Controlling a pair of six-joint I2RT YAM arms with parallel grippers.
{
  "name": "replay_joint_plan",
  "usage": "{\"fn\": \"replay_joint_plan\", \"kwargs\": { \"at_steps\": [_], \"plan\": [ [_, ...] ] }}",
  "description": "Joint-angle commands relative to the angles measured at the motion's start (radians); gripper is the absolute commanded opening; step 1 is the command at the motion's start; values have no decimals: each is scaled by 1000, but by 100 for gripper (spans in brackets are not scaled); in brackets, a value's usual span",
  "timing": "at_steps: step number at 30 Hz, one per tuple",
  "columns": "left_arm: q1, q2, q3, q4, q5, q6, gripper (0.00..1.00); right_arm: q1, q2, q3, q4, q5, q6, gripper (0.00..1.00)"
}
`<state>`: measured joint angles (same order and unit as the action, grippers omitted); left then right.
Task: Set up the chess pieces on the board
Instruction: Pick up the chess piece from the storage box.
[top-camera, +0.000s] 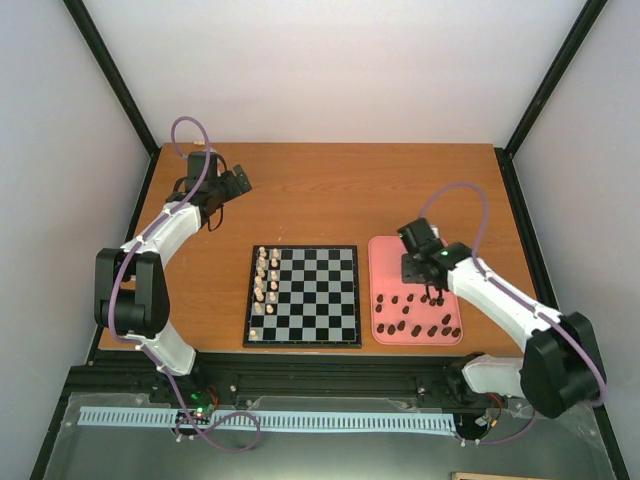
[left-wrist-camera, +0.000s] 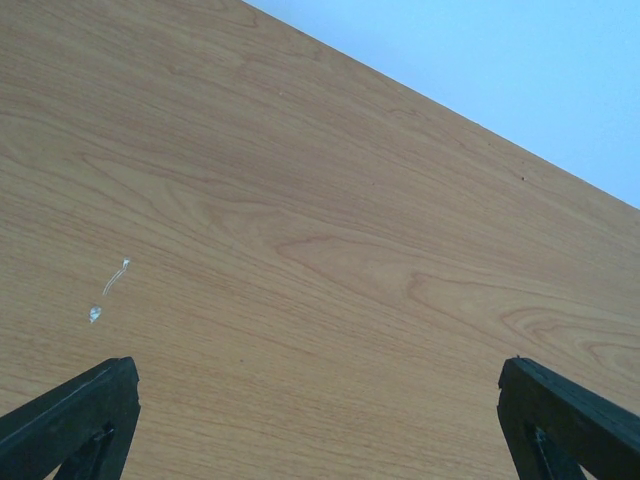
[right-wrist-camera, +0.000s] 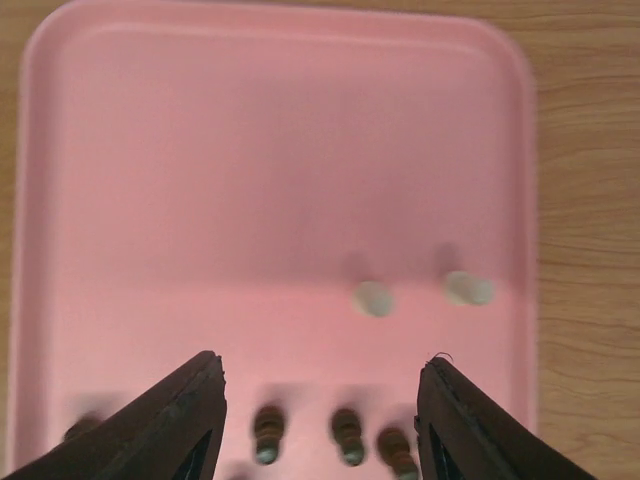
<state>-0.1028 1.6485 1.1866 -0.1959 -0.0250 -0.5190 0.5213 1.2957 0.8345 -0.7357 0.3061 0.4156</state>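
The robot's right gripper will next go down toward the inner cream piece, which is below it and to the right in its wrist view, and its fingers will narrow to clear the cream neighbor.
The board (top-camera: 310, 300) lies at the middle of the table. Several cream chess pieces (top-camera: 265, 280) stand in its two left columns. Several dark brown pieces (top-camera: 415, 315) stand in the near half of the pink tray (top-camera: 385, 255). My right gripper (top-camera: 428, 290) hovers over the tray, open and empty. In the right wrist view its jaws (right-wrist-camera: 322, 365) are spread above three dark pieces (right-wrist-camera: 347, 437), with two cream pieces (right-wrist-camera: 373, 298) beyond them. My left gripper (top-camera: 238, 183) is open and empty over bare table at the far left, with spread fingertips (left-wrist-camera: 75, 415).
The pink tray's rim (right-wrist-camera: 525, 200) lies right of the board, close to the table's right edge. Black frame posts stand at the back corners. The left wrist view shows wood table (left-wrist-camera: 320, 230) with a small white mark (left-wrist-camera: 95, 314).
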Motion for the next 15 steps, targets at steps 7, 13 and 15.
{"fn": "replay_joint_plan", "kwargs": {
  "at_steps": [7,13,15],
  "plan": [
    [-1,11,40,6,8,12,100,-136,18,-37,113,-69,-33,52],
    [0,12,41,6,3,13,100,-174,116,-41,153,-66,-39,47],
    [-1,16,42,6,4,13,100,-188,136,-42,161,-57,-44,47]
  ]
}}
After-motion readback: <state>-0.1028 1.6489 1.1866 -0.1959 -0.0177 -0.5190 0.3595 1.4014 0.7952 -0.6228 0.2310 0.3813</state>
